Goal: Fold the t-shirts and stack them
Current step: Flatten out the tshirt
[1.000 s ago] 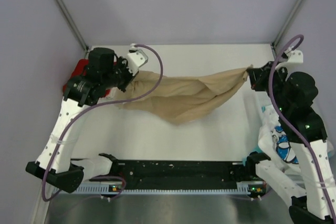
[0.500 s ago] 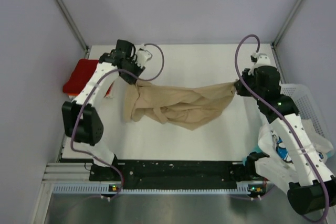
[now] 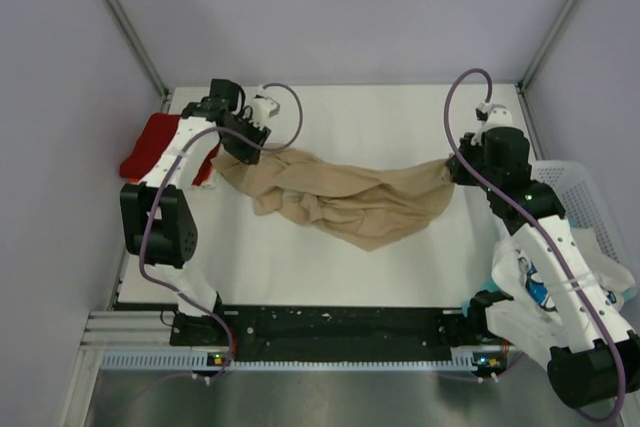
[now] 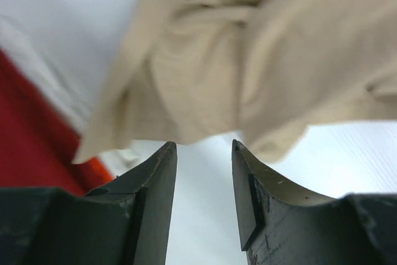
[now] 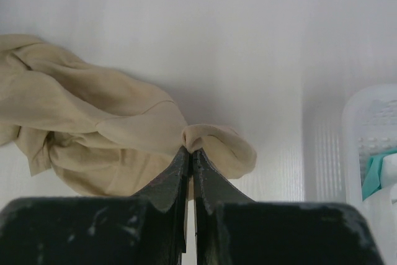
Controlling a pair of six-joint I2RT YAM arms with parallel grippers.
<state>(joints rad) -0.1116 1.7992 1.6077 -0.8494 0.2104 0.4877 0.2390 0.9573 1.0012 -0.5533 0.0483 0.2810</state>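
Note:
My right gripper already holds one corner of the tan t-shirt (image 3: 345,195), so my left gripper will lower onto the t-shirt's near edge at its loose end (image 3: 261,196) and close.
The tan t-shirt (image 3: 345,195) lies crumpled across the middle of the white table, and shows in the left wrist view (image 4: 260,60) and the right wrist view (image 5: 93,128). My left gripper (image 3: 243,147) is open and empty just above the shirt's left end; its fingers (image 4: 155,184) frame bare table. My right gripper (image 3: 456,169) is shut on the shirt's right corner, pinching a fold (image 5: 214,144). A red shirt (image 3: 155,144) lies at the table's left edge, also in the left wrist view (image 4: 31,128).
A white mesh basket (image 3: 585,217) stands at the right edge with white and teal printed shirts (image 3: 540,277) in and beside it; its rim shows in the right wrist view (image 5: 372,141). The black arm rail (image 3: 340,327) runs along the near edge.
My left gripper has let go of the tan shirt and opened; the shirt's left end dropped onto the table. Both arms lowered, and the shirt went from hanging stretched to lying crumpled.

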